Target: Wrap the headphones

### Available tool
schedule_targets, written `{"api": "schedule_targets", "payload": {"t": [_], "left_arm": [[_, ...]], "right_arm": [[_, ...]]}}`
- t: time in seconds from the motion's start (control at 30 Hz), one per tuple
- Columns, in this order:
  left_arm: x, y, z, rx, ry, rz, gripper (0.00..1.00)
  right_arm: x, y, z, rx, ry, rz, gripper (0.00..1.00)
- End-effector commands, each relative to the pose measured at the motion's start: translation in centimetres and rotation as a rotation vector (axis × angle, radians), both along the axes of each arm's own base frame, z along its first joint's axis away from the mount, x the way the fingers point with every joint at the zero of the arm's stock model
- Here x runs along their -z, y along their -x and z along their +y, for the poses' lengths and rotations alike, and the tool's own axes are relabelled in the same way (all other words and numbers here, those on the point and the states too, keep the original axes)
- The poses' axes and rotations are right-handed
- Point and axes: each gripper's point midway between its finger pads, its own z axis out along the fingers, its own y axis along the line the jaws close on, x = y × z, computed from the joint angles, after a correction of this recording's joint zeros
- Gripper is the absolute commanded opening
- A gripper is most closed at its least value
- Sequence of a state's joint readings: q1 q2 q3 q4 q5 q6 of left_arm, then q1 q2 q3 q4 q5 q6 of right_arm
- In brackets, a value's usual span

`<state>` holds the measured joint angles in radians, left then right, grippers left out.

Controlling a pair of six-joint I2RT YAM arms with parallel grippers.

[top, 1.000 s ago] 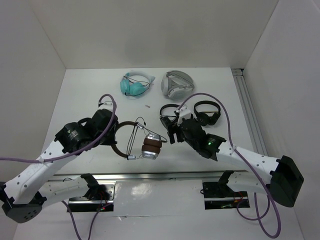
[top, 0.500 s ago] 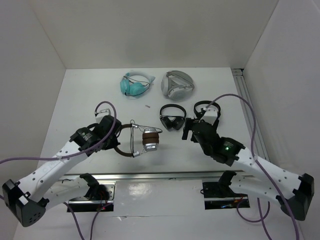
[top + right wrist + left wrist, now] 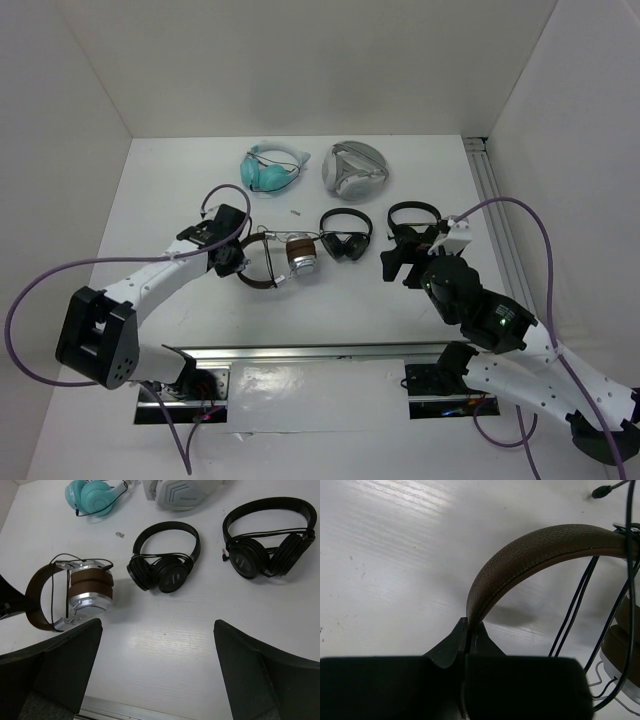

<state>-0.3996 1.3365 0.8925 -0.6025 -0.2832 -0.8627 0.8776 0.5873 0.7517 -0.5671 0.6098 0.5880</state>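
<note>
The white tabletop is below my left gripper, so next my left gripper will ease outward and down, set the brown headband [image 3: 540, 545] on the tabletop and let go of it.
The headphones [image 3: 300, 260] hang just above the white table, silver earcups with brown pads stacked together and the thin black cable [image 3: 575, 610] looped around them. My left gripper [image 3: 236, 258] is shut on the brown headband [image 3: 540, 545] at its left curve. The pair also shows in the right wrist view [image 3: 87, 587], where the cable runs over the earcups. My right gripper [image 3: 398, 265] is open and empty, raised over bare table to the right of the headphones, its fingers [image 3: 55, 665] spread wide.
Two small black headphones [image 3: 345, 235] [image 3: 412, 215] lie right of the brown pair. A teal pair [image 3: 270, 170] and a grey-white pair [image 3: 355, 170] lie at the back. A small scrap [image 3: 296, 212] lies between. A metal rail [image 3: 495, 220] runs along the right side.
My left gripper has moved toward the back with the headphones held by the headband. My right gripper has drawn away from them to the right and risen.
</note>
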Motion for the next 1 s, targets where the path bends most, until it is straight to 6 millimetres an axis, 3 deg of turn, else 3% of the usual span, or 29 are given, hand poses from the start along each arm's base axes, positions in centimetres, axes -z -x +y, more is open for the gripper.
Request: {"api": "schedule_targets", "payload": {"t": [0.0,0.23,0.5,0.7,0.73,0.83,0.97], "left_arm": [[-1.7,-3.3,-1.8,0.034,0.077,-0.106,0.00],[-2.3,-4.0,-1.4,0.026,0.081,-0.109,0.00],[-3.9,-0.8,-1.4,0.015,0.089,-0.091,0.00],[-3.3,0.0,-1.1,-0.015,0.086,-0.044,0.00],[-2.2,0.3,-1.2,-0.011,0.080,-0.006,0.00],[-0.9,0.1,-1.5,0.009,0.083,0.035,0.00],[-0.8,-1.6,-1.5,0.003,0.095,0.039,0.00]], "right_arm": [[-0.1,0.3,0.1,-0.021,0.019,0.009,1.00],[0.1,0.0,0.7,-0.034,0.028,0.013,1.00],[0.5,0.2,1.0,-0.051,0.033,0.022,1.00],[0.7,0.3,0.8,-0.051,0.032,0.021,1.00],[0.7,0.3,0.8,-0.051,0.032,0.021,1.00],[0.5,0.4,0.7,-0.051,0.023,0.014,1.00],[0.9,0.3,0.9,-0.051,0.032,0.021,1.00]]}}
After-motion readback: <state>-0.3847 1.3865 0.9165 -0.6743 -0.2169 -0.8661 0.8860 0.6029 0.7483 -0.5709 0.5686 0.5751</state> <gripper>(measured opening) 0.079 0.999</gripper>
